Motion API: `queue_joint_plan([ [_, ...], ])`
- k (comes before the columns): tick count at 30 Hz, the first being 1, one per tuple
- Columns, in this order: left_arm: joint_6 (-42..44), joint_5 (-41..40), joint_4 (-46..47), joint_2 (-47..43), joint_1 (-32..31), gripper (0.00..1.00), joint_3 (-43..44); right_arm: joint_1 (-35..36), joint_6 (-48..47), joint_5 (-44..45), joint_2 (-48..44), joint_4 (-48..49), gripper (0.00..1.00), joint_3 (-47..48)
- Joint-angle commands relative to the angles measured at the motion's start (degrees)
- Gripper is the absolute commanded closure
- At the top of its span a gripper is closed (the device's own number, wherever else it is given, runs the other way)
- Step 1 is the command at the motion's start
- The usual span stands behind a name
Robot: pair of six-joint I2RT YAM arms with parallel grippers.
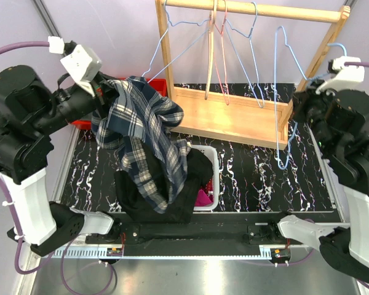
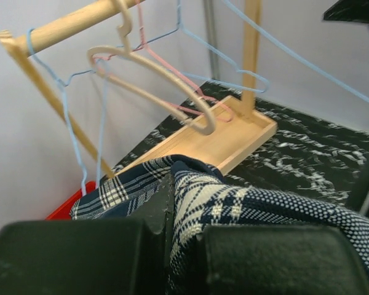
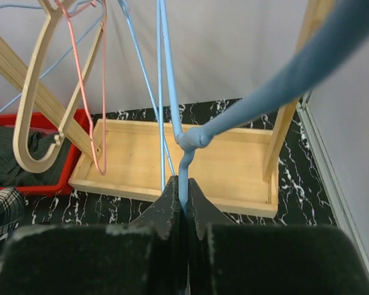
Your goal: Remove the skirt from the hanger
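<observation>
The skirt (image 1: 141,129) hangs clear of the hanger, so next I will lower my left gripper toward the white basket, tip it downward and let go of the fold there.
The navy-and-white plaid skirt (image 1: 141,129) hangs from my left gripper (image 1: 107,92), which is raised at the left. Its lower end drapes onto a black garment (image 1: 154,200). In the left wrist view the left gripper (image 2: 172,187) is shut on a fold of the skirt (image 2: 246,206). My right gripper (image 1: 304,92) is shut on the neck of a bare blue wire hanger (image 1: 285,166) at the right end of the rack. The right wrist view shows the right gripper (image 3: 184,187) pinching the hanger's stem (image 3: 183,163). The hanger and the skirt are well apart.
A wooden rack (image 1: 234,117) stands at the back, with several empty hangers (image 1: 221,55) on its rail. A white basket (image 1: 214,161) holding pink cloth sits under the skirt's right side. A red bin (image 1: 158,83) stands behind the left gripper.
</observation>
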Motion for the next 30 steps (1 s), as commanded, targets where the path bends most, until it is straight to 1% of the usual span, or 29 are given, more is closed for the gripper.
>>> queue_joint_plan([
  [1,-7.15,9.14,8.33,-4.45,-0.08,0.98,1.51,0.24,5.49,3.25,-5.29,-3.87,1.0,-3.27],
  [2,-7.77,10.11,8.16,-5.07,-0.08,0.99,-0.16,0.24,6.11,3.33,-7.13,-4.41,1.0,-5.72],
  [3,-8.39,12.29,7.64,-6.29,-0.08,0.99,-4.53,0.24,6.55,3.94,-7.93,-5.11,1.0,-6.96],
  [5,-8.39,14.85,6.76,-7.44,-0.08,0.99,-9.64,0.24,7.43,5.09,-10.29,-5.73,1.0,-10.38],
  [6,-8.39,15.04,6.4,-8.58,-0.25,1.0,-15.06,0.33,7.78,5.62,-10.92,-5.99,1.0,-11.36],
  [7,-7.87,15.13,6.31,-9.2,-0.43,1.0,-17.73,0.24,7.87,5.97,-11.36,-6.25,1.0,-12.07],
  [8,-7.52,14.78,6.4,-9.64,-0.6,1.0,-22.54,0.24,7.96,6.49,-11.8,-6.43,1.0,-12.94],
  [10,-6.38,12.94,6.4,-10.61,-1.39,1.0,-26.79,0.24,7.61,7.81,-11.54,-6.61,1.0,-13.13],
  [11,-5.85,11.1,6.4,-10.7,-1.75,1.0,-30.72,0.24,7.43,8.34,-10.76,-6.35,1.0,-12.69],
  [14,-4.27,8.46,6.66,-9.83,-3.68,1.0,-36.19,0.24,6.03,8.61,-8.21,-4.07,1.0,-11.73],
  [15,-3.57,5.05,6.66,-8.52,-4.55,1.0,-36.91,0.24,5.24,9.22,-7.5,-1.71,1.0,-11.72],
  [17,-2.77,1.53,6.84,-6.93,-7.01,1.0,-38.92,0.24,4.54,11.5,-4.87,0.94,1.0,-11.46],
  [18,-2.33,-4.67,6.84,-4.83,-8.24,1.0,-39.63,0.24,3.31,11.51,-3.9,3.47,1.0,-11.02],
  [20,-1.72,-9.11,6.4,-2.63,-9.39,1.0,-42.26,0.15,1.55,12.39,0.13,5.69,1.0,-8.49],
  [22,-0.75,-10.27,6.66,0.54,-9.4,1.0,-44.9,-0.46,-1.09,11.69,4.78,7.89,1.0,-5.76],
  [24,0.3,-10.54,7.54,3.87,-9.4,1.0,-49.38,-4.84,-0.4,7.84,7.78,8.25,1.0,-0.49],
  [25,0.39,-10.45,7.98,5.11,-9.4,1.0,-50.7,-7.12,0.39,3.03,10.32,8.24,1.0,0.92],
  [26,0.83,-9.93,8.5,7.29,-9.31,1.0,-52.71,-10.62,1.36,0.9,11.48,8.24,1.0,3.2],
  [28,1.18,-10.1,10.26,9.07,-9.22,1.0,-54.75,-12.67,2.25,-0.97,14.63,8.59,1.0,5.58],
  [30,2.06,-11.32,14.29,10.48,-8.78,1.0,-58.08,-15.39,1.81,-2.02,16.84,8.95,1.0,7.69],
])
